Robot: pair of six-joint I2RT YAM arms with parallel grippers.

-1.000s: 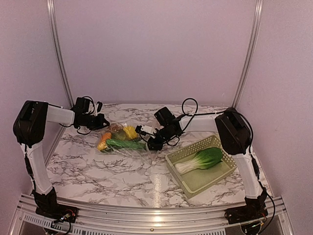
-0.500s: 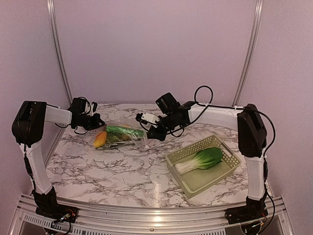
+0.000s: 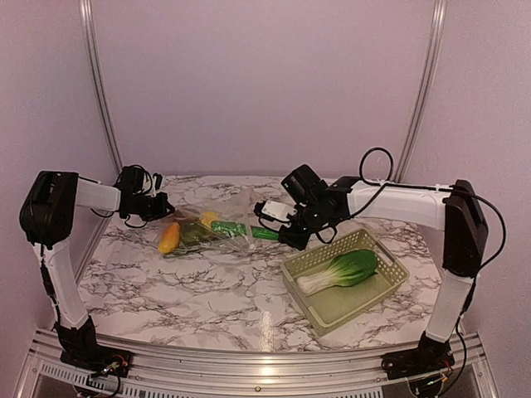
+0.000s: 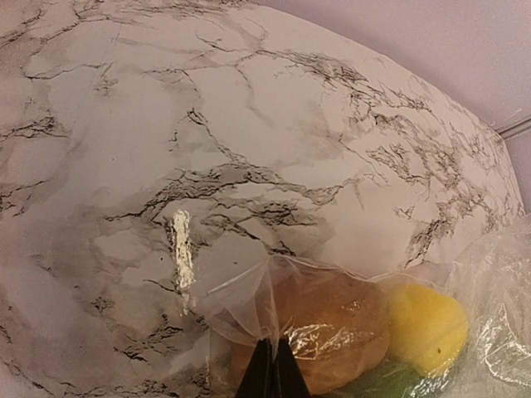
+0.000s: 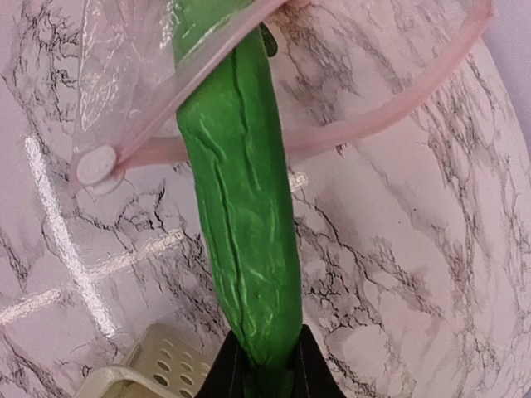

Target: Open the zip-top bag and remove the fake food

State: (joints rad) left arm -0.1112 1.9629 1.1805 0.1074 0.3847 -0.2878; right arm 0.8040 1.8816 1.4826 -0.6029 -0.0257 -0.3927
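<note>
I need to pull the cucumber (image 5: 241, 191) over the bare near part of the basket's bottom with my right gripper next and let it go, because that part of the bottom is back and to the right in the top view.
The clear zip-top bag (image 3: 209, 233) lies on the marble top, its open mouth and pinkish zipper strip (image 5: 390, 116) facing right. My right gripper (image 3: 286, 236) is shut on the dark green cucumber (image 5: 241, 191) and holds it halfway out of the bag mouth. My left gripper (image 3: 163, 207) is shut on the bag's back corner (image 4: 257, 319). Inside the bag are a brown potato (image 4: 332, 327), a yellow lemon (image 4: 427, 327) and an orange-yellow fruit (image 3: 169, 238). The green-white bok choy (image 3: 342, 271) lies in the basket.
A pale yellow-green lattice basket (image 3: 390, 286) stands at the right front, its corner in the right wrist view (image 5: 149, 365). Metal frame posts rise at the back left and back right. A rail runs along the near edge.
My right gripper has moved right towards the basket, drawing the cucumber out of the bag mouth. The bag has slid and stretched between the grippers. The left gripper keeps its hold.
</note>
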